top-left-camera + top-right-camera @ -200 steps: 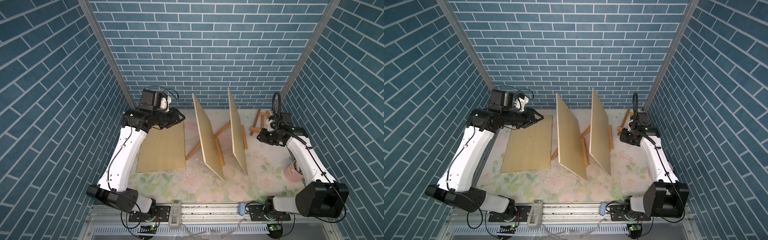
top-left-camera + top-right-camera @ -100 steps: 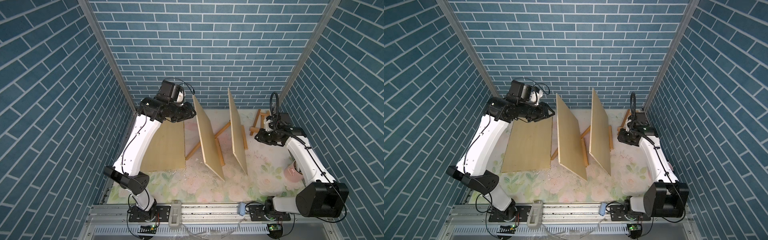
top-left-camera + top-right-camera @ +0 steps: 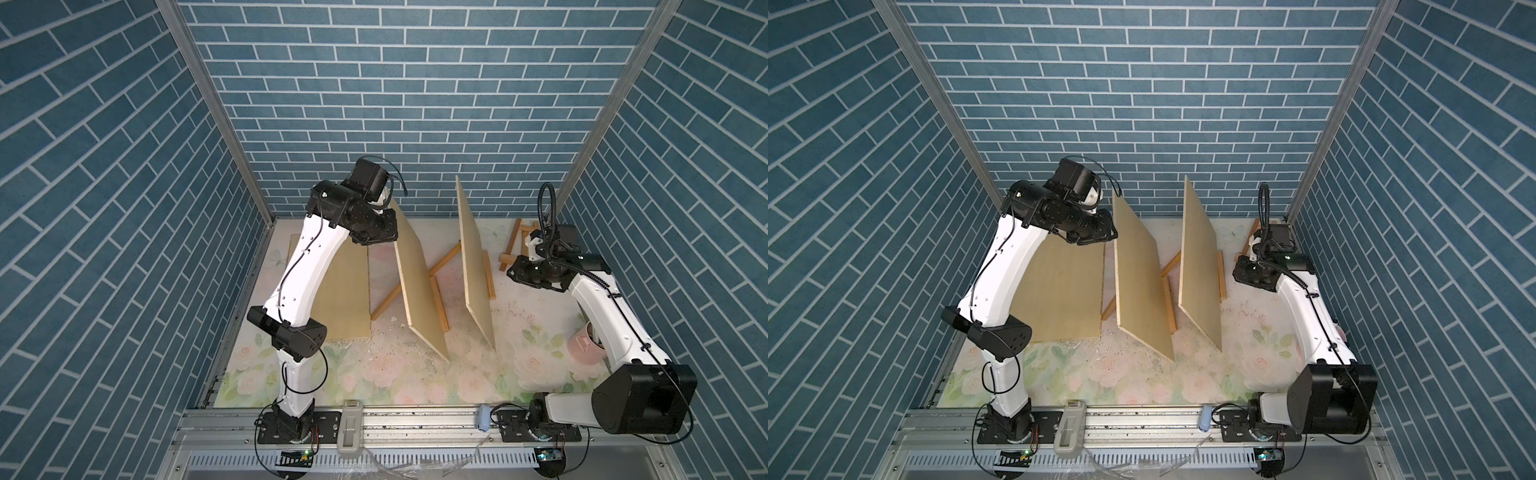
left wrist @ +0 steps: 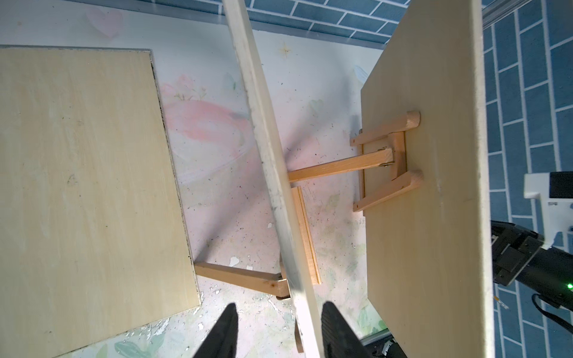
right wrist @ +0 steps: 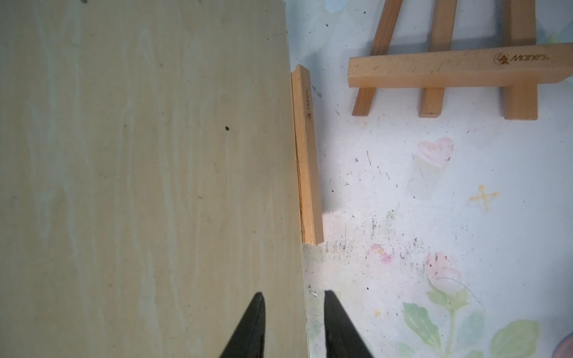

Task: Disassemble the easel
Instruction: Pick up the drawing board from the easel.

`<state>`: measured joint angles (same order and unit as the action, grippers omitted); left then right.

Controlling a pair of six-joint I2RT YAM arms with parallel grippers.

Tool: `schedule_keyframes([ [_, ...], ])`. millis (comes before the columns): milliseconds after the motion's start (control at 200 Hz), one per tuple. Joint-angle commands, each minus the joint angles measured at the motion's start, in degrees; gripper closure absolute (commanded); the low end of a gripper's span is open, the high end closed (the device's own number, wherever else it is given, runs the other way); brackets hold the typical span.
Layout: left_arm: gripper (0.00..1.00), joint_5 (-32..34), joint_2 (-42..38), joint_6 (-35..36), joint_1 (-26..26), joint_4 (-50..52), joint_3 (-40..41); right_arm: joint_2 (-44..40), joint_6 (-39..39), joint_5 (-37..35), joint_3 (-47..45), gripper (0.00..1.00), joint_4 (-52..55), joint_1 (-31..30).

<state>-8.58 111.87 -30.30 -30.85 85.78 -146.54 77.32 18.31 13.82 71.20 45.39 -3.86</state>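
My left gripper moves down and toward the other standing board next, over this board's thin top edge point(image 3: 399, 250) point(image 4: 310, 330), since it runs off-center between the open fingers.
Two pale wooden boards stand on small easels mid-table: the left board point(image 3: 419, 286) point(image 3: 1138, 282) and the right board point(image 3: 473, 266) point(image 3: 1198, 270). My left gripper point(image 4: 280, 305) point(image 3: 386, 232) is open at the left board's top back corner. That board's thin top edge point(image 4: 269, 155) runs between the fingers, close to one finger point(image 4: 333, 325) and clear of the other. Below it lies an easel leg point(image 4: 242, 276). My right gripper point(image 5: 294, 293) point(image 3: 523, 270) is open beside the right board point(image 5: 148, 173), above its lower edge and the easel ledge point(image 5: 307, 155).
A third board point(image 3: 349, 291) lies flat at the left. A folded easel point(image 3: 513, 245) point(image 5: 449, 71) lies at the back right. A pink cup point(image 3: 586, 345) sits under the right arm. Brick walls close in three sides.
My left arm has swung right, from above the flat board to the top of the left standing board. The right arm has barely shifted.
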Motion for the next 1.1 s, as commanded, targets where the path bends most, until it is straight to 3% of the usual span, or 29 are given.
schedule_keyframes([
  [0, 0.55, 0.76, 0.07, 0.55, -1.08, 0.19, 0.6, 0.29, 2.44, 0.94, -1.22, 0.67, -0.91, -0.31],
  [215, 0.62, -0.03, 1.85, -0.03, -2.41, -1.65, 1.26, 0.12, 2.09, 1.12, -1.92, 0.67, -1.18, -0.33],
  [690, 0.64, 0.54, 4.31, -0.28, -3.12, -2.11, 3.18, 1.16, 0.6, 1.11, -2.12, 0.67, -1.18, -0.27],
  [1095, 0.78, -0.04, 5.64, -0.63, -3.25, -2.03, 3.1, 2.6, -0.46, 1.03, -1.68, 0.67, -1.09, -0.33],
])
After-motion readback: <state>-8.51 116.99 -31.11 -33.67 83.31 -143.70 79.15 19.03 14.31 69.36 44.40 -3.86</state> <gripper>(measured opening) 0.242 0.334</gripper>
